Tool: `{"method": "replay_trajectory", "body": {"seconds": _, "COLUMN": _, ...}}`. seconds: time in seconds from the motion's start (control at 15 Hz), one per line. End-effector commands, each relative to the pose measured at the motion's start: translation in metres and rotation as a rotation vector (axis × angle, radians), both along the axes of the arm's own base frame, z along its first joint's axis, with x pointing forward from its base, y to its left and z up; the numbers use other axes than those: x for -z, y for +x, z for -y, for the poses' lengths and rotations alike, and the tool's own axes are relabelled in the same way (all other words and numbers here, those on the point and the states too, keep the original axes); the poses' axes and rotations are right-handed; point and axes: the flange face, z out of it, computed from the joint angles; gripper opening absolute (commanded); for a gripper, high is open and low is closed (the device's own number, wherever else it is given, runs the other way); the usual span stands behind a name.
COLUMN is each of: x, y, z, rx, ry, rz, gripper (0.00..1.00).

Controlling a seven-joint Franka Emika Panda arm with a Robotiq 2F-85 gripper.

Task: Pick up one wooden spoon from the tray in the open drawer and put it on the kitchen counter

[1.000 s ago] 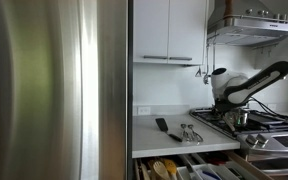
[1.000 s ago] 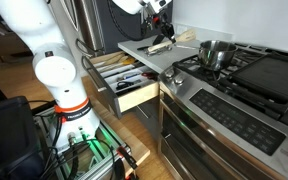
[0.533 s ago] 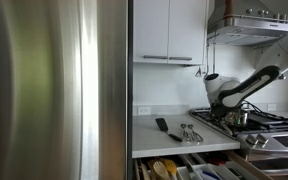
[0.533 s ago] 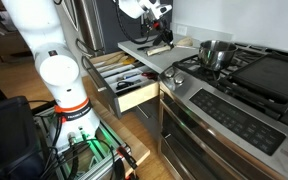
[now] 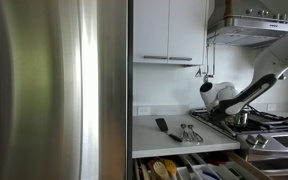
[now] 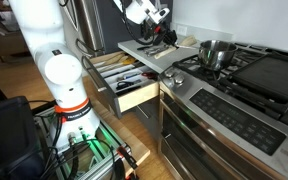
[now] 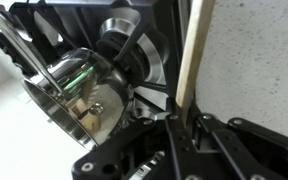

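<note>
My gripper should next lower toward the clear part of the kitchen counter beside the stove and release the wooden spoon's pale handle, because the wooden spoon is still hanging above the counter.
In the wrist view my gripper (image 7: pixel 181 128) is shut on the pale slim handle of the wooden spoon (image 7: pixel 191 55); its bowl is out of view. The white kitchen counter (image 7: pixel 254 60) lies under it, at the edge of the stove. In both exterior views the gripper (image 5: pixel 215 96) (image 6: pixel 154 18) hangs above the counter (image 5: pixel 169 140) (image 6: pixel 142 50). The drawer (image 6: pixel 136 97) stands open below the counter, with the tray (image 6: pixel 117 66) inside. More wooden spoons (image 5: pixel 162 169) lie in it.
A steel pot (image 6: pixel 216 52) (image 7: pixel 84 95) stands on the black gas stove (image 6: pixel 259 75) next to the counter. A black spatula (image 5: pixel 161 125) and metal utensils (image 5: pixel 190 132) lie on the counter. A steel fridge (image 5: pixel 54 90) fills one side; white cabinets (image 5: pixel 169 30) hang above.
The arm has lowered the gripper and spoon a little, at the edge of the stove.
</note>
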Motion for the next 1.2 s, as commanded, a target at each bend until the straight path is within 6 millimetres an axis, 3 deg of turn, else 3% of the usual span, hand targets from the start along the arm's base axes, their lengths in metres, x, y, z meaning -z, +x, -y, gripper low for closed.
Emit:
{"method": "replay_trajectory", "body": {"seconds": 0.0, "x": 0.028, "y": 0.017, "z": -0.013, "rx": -0.014, "ry": -0.161, "rz": -0.013, "gripper": 0.03}}
{"method": "replay_trajectory", "body": {"seconds": 0.4, "x": 0.061, "y": 0.039, "z": -0.033, "rx": -0.007, "ry": -0.278, "rz": -0.070, "gripper": 0.03}}
{"method": "replay_trajectory", "body": {"seconds": 0.87, "x": 0.086, "y": 0.058, "z": -0.031, "rx": 0.000, "ry": -0.264, "rz": -0.120, "gripper": 0.03}}
{"method": "replay_trajectory", "body": {"seconds": 0.93, "x": 0.088, "y": 0.060, "z": -0.031, "rx": 0.000, "ry": -0.262, "rz": -0.121, "gripper": 0.17}}
{"method": "replay_trajectory", "body": {"seconds": 1.0, "x": 0.090, "y": 0.062, "z": -0.031, "rx": 0.000, "ry": -0.260, "rz": -0.123, "gripper": 0.20}}
{"method": "replay_trajectory", "body": {"seconds": 1.07, "x": 0.091, "y": 0.063, "z": -0.030, "rx": 0.000, "ry": -0.258, "rz": -0.125, "gripper": 0.30}}
{"method": "replay_trajectory", "body": {"seconds": 1.13, "x": 0.091, "y": 0.064, "z": -0.030, "rx": 0.000, "ry": -0.258, "rz": -0.124, "gripper": 0.30}}
